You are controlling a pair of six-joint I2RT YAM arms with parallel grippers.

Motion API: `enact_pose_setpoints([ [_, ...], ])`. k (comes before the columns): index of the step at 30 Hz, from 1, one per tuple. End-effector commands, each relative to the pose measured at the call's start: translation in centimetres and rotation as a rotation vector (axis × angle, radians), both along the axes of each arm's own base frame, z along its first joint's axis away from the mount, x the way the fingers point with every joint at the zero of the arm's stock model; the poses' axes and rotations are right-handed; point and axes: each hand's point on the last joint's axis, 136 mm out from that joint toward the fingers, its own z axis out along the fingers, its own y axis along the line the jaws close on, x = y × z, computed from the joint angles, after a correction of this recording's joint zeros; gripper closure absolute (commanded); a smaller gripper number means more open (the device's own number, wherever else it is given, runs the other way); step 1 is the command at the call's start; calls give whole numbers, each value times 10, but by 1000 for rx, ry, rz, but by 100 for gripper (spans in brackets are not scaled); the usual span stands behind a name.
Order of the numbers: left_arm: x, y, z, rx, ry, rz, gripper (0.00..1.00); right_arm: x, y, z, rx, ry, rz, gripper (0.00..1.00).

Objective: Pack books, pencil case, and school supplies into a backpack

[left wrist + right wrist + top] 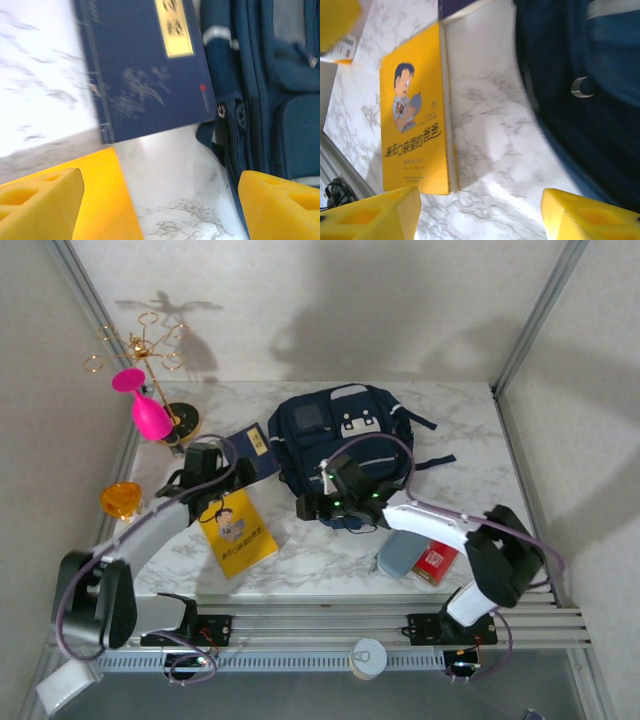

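Note:
I should next bring my right gripper down and across the marble to the yellow book's cover edge (pixel 262 521) (pixel 447 120) facing the backpack, as its page side is clear there.
The navy backpack (pixel 340 435) lies at the table's middle back. The navy book (pixel 255 443) with its pale label rests against the backpack's left side and is close ahead in the left wrist view (pixel 145 70). The yellow book (pixel 238 532) lies flat in front of it and appears again in the right wrist view (pixel 415 115). My left gripper (pixel 228 485) hovers open between these two books, nothing between its fingers (pixel 40 197). My right gripper (pixel 312 507) is open over bare marble beside the backpack's (pixel 585 90) front edge. The grey-blue pencil case (pixel 397 554) and red pack (pixel 437 562) lie under the right arm. The brown book is out of view.
An orange cup (pixel 120 500) stands at the left edge. A pink goblet (pixel 148 412) and a gold wire stand (pixel 140 345) are at the back left. Dark straps (pixel 432 462) trail right of the backpack. A metal rail (pixel 380 620) runs along the near edge.

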Motion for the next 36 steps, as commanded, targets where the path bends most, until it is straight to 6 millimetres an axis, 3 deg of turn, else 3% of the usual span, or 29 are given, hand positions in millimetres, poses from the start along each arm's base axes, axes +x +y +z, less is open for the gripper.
enact_pose_setpoints([
  [1,-39,40,-22,20,100,213,20,-11,37,-3,13,52,51,34],
  [5,-78,64,-45,35,140,362,21,-15,66,-23,-19,98,94,35],
  [8,-97,72,-66,10,165,415,24,-19,89,-32,-47,76,160,34],
  [13,-112,68,-87,-31,209,418,28,-21,109,-59,-102,105,202,35],
  [22,-116,47,-105,-97,214,305,42,-17,125,-80,-139,110,227,36],
  [28,-123,47,-114,-81,236,291,44,-27,139,-69,-67,147,275,38],
  [36,-126,54,-117,-31,249,318,48,-31,141,-28,0,122,306,39],
])
